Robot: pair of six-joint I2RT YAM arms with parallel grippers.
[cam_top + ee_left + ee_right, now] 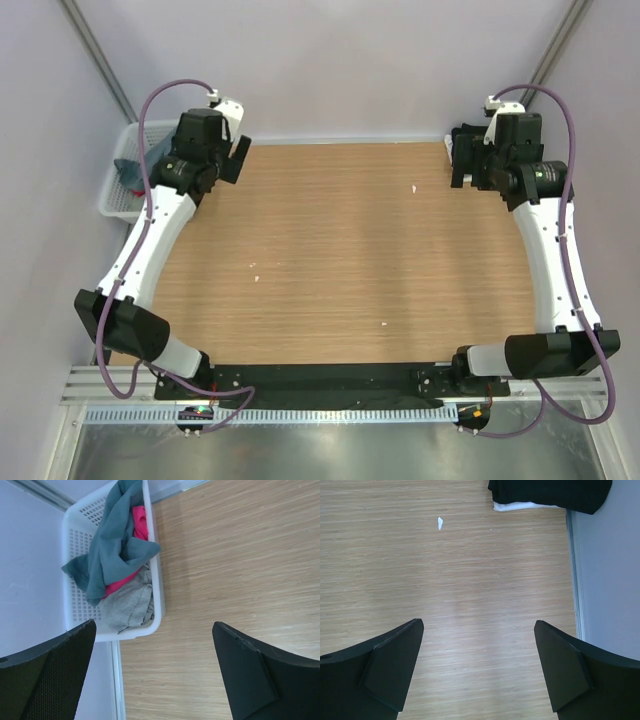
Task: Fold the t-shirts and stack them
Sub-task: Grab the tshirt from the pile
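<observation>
My left gripper comes down and sideways onto the slate blue-grey t-shirt's near edge (pixel 132 563) next, since that edge lies below and left in the top view.
A white mesh basket (pixel 70 555) on the table's back left corner holds the crumpled t-shirts. A slate blue-grey one (pixel 115 545) lies on top, a magenta-pink one (pixel 141 522) shows under it, and a light grey one (pixel 127 605) lies at the near end. A black cloth (pixel 550 492), apparently the black t-shirt, rests over something white at the back right corner. My left gripper (pixel 154 625) hovers open above the table beside the basket (pixel 115 195). My right gripper (pixel 479 622) hovers open over bare wood short of the black cloth. Neither holds anything.
The wooden table (pixel 340 250) carries a few small white specks (pixel 440 523). Its right edge (pixel 572 580) meets a pale wall. In the top view the left gripper (pixel 238 158) and right gripper (pixel 460 160) sit near the back corners.
</observation>
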